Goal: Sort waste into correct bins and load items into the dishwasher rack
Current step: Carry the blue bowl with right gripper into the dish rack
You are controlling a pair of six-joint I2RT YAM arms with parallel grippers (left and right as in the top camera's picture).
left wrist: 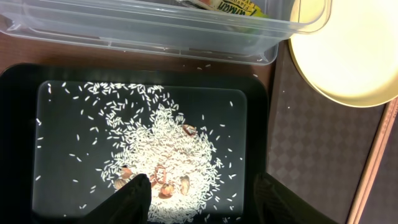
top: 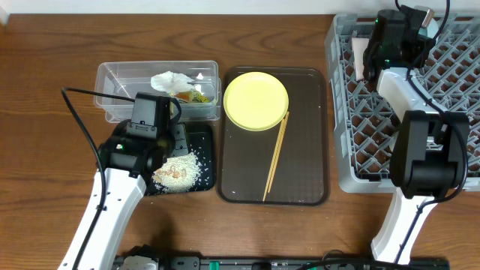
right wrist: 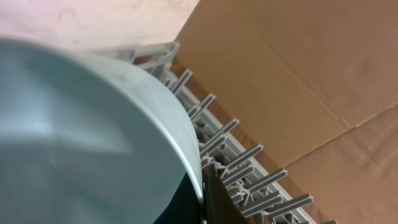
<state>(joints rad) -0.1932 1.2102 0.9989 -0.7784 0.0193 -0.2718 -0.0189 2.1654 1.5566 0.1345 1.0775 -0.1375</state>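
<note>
I should next lower the bowl (right wrist: 81, 124) with my right gripper toward the pinkish-white piece and let go of the bowl's rim among the rack's far wires, because those wires are below that gripper, beside that piece.
My left gripper (left wrist: 204, 186) hangs open just above the rice scraps (left wrist: 161, 143), which lie with a few brown bits in the black tray (left wrist: 18, 143); nothing is between its fingers. Behind the tray, the clear tub (top: 112, 75) holds the white napkin (top: 171, 80) and the green-yellow wrapper (top: 196, 95). The yellow plate (top: 256, 100) and the chopsticks (top: 275, 154) lie on the brown serving tray (top: 300, 172). At the far edge of the grey rack (top: 360, 150), my right gripper (right wrist: 204, 186) is shut on the rim of the light blue bowl (right wrist: 81, 124).
A pale pinkish-white piece (top: 361, 56) stands in the rack beside the right gripper. The right arm (top: 424, 150) stretches over the rack's right half. Brown cardboard (right wrist: 280, 74) lies beyond the rack's far wall.
</note>
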